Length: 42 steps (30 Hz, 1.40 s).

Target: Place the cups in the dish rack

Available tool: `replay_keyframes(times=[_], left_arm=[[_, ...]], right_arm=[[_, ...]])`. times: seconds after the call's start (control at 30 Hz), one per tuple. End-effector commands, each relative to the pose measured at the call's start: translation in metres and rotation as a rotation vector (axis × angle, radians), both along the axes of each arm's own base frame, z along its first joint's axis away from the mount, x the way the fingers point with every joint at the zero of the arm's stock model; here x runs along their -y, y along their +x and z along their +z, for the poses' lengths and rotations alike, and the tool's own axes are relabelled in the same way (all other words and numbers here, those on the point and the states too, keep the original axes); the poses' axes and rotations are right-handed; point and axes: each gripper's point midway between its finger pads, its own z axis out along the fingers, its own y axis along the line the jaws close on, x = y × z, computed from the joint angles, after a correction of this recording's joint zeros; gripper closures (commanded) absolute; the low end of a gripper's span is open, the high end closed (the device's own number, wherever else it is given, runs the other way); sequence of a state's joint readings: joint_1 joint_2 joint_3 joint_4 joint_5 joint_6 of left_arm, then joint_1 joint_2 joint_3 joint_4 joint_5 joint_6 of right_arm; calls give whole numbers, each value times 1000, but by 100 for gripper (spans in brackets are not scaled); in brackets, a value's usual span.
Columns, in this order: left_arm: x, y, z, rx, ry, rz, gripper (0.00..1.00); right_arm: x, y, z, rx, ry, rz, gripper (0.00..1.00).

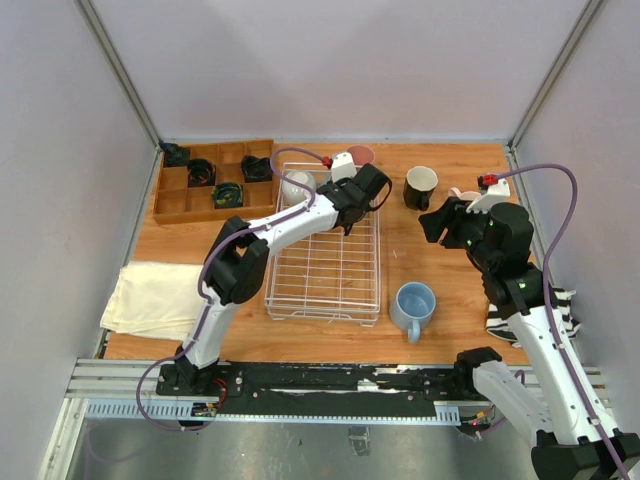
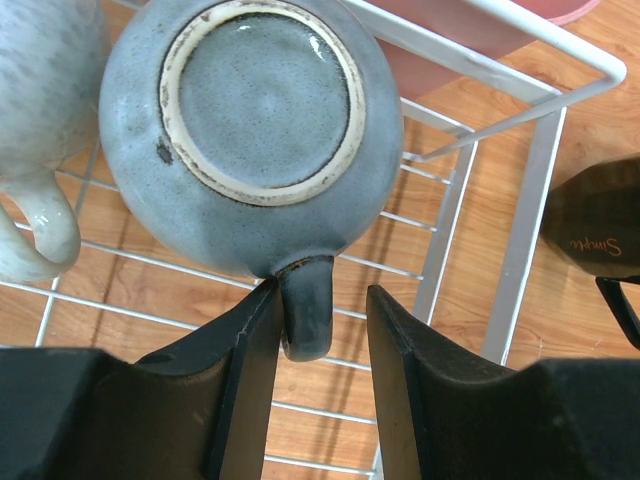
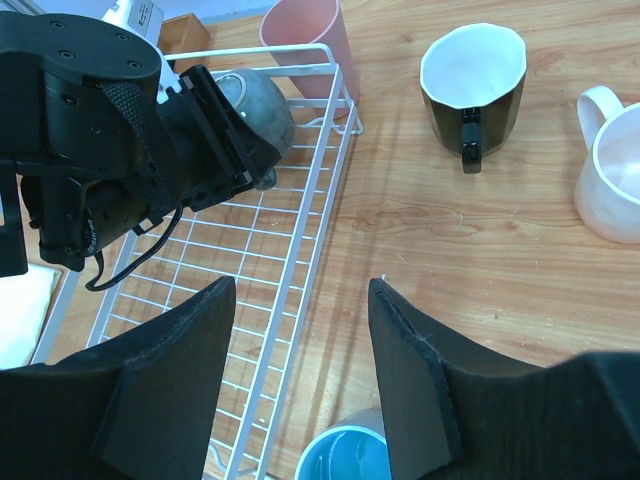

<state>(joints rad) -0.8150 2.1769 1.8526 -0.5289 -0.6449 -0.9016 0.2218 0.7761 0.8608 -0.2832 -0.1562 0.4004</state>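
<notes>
My right gripper turns and lowers away from the dish rack (image 1: 322,312) next, onto the pale pink mug's rim opposite its handle, since the pink mug's opening admits a finger.
An upside-down grey-green mug (image 2: 250,130) rests in the far end of the white wire dish rack (image 1: 322,312), beside a white mug (image 1: 297,186). My left gripper (image 2: 322,291) is open around the grey-green mug's handle: the left finger touches it, the right finger stands apart. A pink tumbler (image 1: 361,155) stands just behind the rack. On the table to the right are a black mug (image 1: 420,186), a pale pink mug (image 3: 610,175) and, nearer, a light blue mug (image 1: 413,305). My right gripper (image 3: 300,290) hovers open and empty beside the rack's right rim, over bare table behind the light blue mug.
A brown wooden compartment tray (image 1: 205,180) with small black coiled objects sits at the back left. A cream cloth (image 1: 155,298) lies left of the rack. A striped cloth (image 1: 560,310) lies at the right edge. Walls enclose the table on three sides.
</notes>
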Motion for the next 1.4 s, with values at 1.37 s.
replay_keyframes(times=[1.37], left_arm=[[-48,-16,57,99,-62,-45,44]], right_arm=[[74,34,-33,-345,-51,-311,38]])
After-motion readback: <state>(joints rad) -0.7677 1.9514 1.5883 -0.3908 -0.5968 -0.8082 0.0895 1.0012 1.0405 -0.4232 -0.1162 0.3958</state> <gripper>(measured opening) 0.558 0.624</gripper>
